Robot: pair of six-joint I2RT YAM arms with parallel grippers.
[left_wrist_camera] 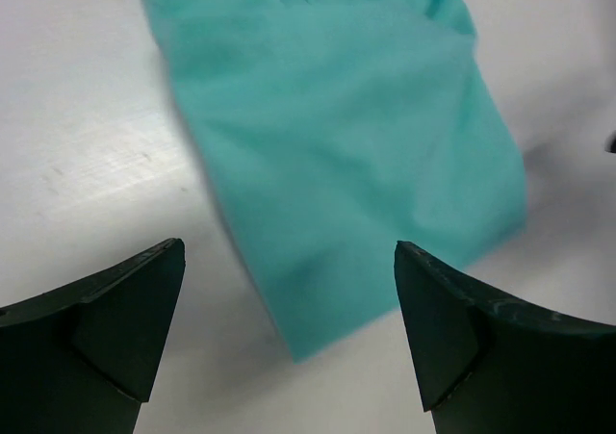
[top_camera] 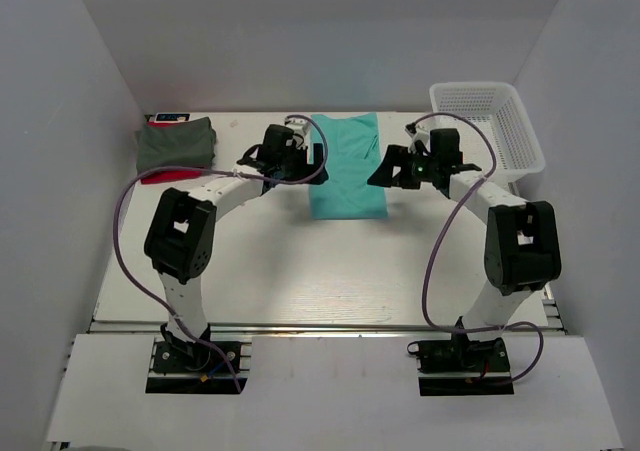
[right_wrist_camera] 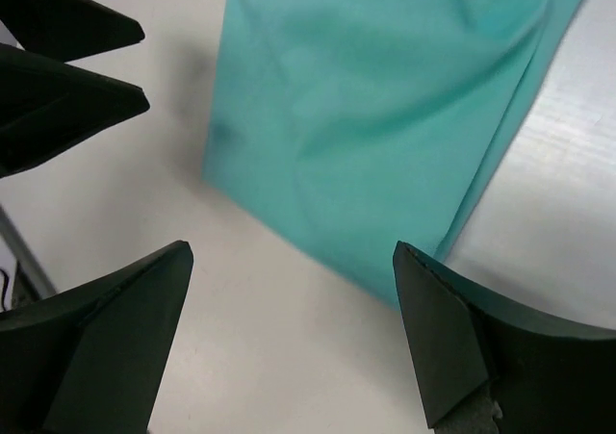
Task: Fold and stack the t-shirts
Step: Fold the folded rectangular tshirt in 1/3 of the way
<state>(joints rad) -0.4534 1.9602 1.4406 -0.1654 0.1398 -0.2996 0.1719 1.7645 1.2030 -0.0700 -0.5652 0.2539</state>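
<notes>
My left gripper should next move down and back to pinch the teal t-shirt's near corner (top_camera: 315, 216) (left_wrist_camera: 297, 347), which lies below and back from it with bare table on either side.
The teal t-shirt (top_camera: 346, 166) lies folded into a long strip at the back middle of the table. It also shows in the left wrist view (left_wrist_camera: 337, 136) and the right wrist view (right_wrist_camera: 385, 97). My left gripper (top_camera: 314, 159) is open and empty just off the shirt's left edge, with the shirt's near corner between its fingers (left_wrist_camera: 289, 290). My right gripper (top_camera: 381, 172) is open and empty by the shirt's right edge, over bare table at the near corner (right_wrist_camera: 289, 290). A folded dark grey-green shirt (top_camera: 176, 141) lies on a red one (top_camera: 162, 176) at the back left.
A white mesh basket (top_camera: 492, 121) stands at the back right. White walls close in the table on the left, back and right. The left gripper's fingers (right_wrist_camera: 67, 78) show at the top left of the right wrist view.
</notes>
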